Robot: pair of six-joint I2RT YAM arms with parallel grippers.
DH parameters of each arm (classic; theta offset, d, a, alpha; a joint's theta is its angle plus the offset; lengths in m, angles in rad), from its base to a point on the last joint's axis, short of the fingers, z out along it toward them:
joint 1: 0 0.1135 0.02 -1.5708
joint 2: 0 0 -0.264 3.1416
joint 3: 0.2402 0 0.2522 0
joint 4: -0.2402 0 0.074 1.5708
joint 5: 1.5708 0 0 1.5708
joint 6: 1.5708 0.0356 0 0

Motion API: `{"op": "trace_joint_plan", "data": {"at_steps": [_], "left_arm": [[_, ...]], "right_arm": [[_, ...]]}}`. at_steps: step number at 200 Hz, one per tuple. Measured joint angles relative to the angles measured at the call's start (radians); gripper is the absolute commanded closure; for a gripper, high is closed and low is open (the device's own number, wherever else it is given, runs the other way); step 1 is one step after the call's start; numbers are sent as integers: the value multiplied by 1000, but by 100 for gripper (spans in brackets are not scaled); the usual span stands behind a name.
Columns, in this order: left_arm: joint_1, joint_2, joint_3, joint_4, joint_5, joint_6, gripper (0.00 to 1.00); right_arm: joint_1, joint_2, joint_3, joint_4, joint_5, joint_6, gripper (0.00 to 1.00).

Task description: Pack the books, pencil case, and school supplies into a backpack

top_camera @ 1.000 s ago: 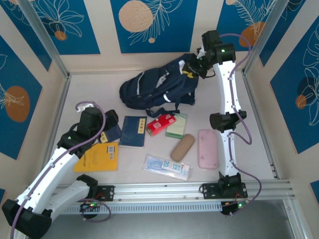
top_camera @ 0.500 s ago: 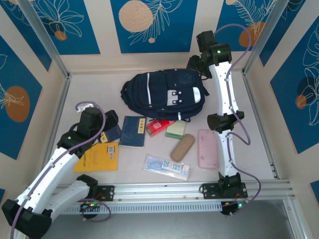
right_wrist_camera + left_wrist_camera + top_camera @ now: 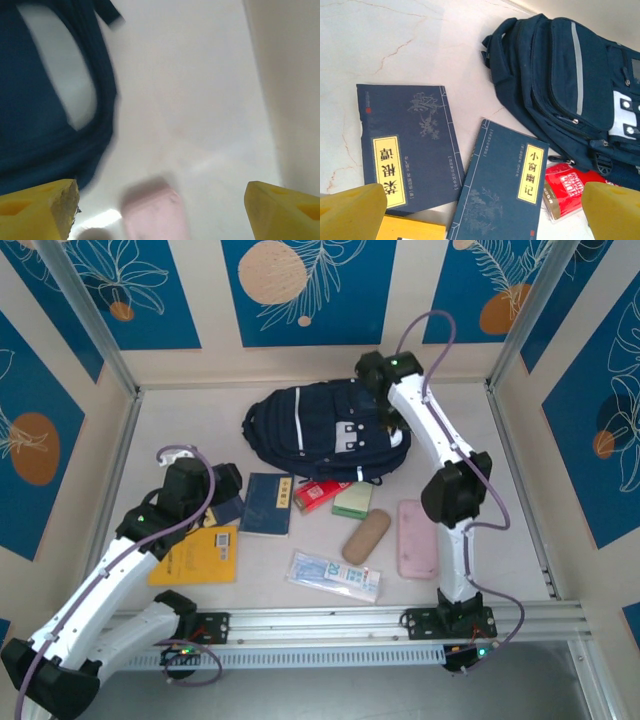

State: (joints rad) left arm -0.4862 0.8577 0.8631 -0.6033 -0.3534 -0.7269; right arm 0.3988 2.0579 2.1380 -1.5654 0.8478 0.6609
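My right gripper still hovers over the backpack's opposite end and must move open across it, past its white patch, onto the middle of the grey strap [image 3: 298,420].
The navy backpack [image 3: 325,430] lies flat at the back of the table, its white stripes up. My right gripper [image 3: 368,374] hovers open over its far right corner, holding nothing. In the right wrist view the open gripper [image 3: 160,212] sees the backpack's edge [image 3: 45,110] and the blurred pink pencil case [image 3: 152,215] below. My left gripper [image 3: 480,215] is open above two navy books [image 3: 410,155] [image 3: 505,185], with the red box [image 3: 567,187] to their right. An orange-yellow book [image 3: 198,555] lies by the left arm. The green pad [image 3: 352,500] and clear packet [image 3: 334,576] lie mid-table.
A tan oblong pouch [image 3: 366,536] lies between the packet and the pink pencil case [image 3: 417,538]. Walls close in the table at the back and both sides. A metal rail [image 3: 330,622] runs along the near edge.
The right gripper opened and let go of the backpack, which dropped flat with its front up. The right arm then swung left over the backpack's top. The left arm barely moved.
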Motion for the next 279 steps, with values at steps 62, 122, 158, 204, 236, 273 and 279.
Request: {"op": "trace_joint_plan", "data": {"at_steps": [62,122,158,204,236,273,279], "left_arm": [[-10,6,0,1,0,3,0],[-10,42,0,16,2,20,0],[-10,41,0,20,0,30,0],[-10,41,0,20,-22,39,0],[-10,51,0,20,-30,48,0],[-10,88,0,20,-33,49,0],[-10,92,0,20,-33,49,1]], "right_arm": [[-59,-504,-821,568,-446,-188,33],[69,-326,-727,1020,-932,-158,52],[72,-49,-432,1054,-996,-111,52],[82,234,-88,977,-1025,-105,53],[91,377,108,892,-1064,-111,55],[116,536,341,763,-1085,-140,66],[118,543,341,755,-1085,-142,68]]}}
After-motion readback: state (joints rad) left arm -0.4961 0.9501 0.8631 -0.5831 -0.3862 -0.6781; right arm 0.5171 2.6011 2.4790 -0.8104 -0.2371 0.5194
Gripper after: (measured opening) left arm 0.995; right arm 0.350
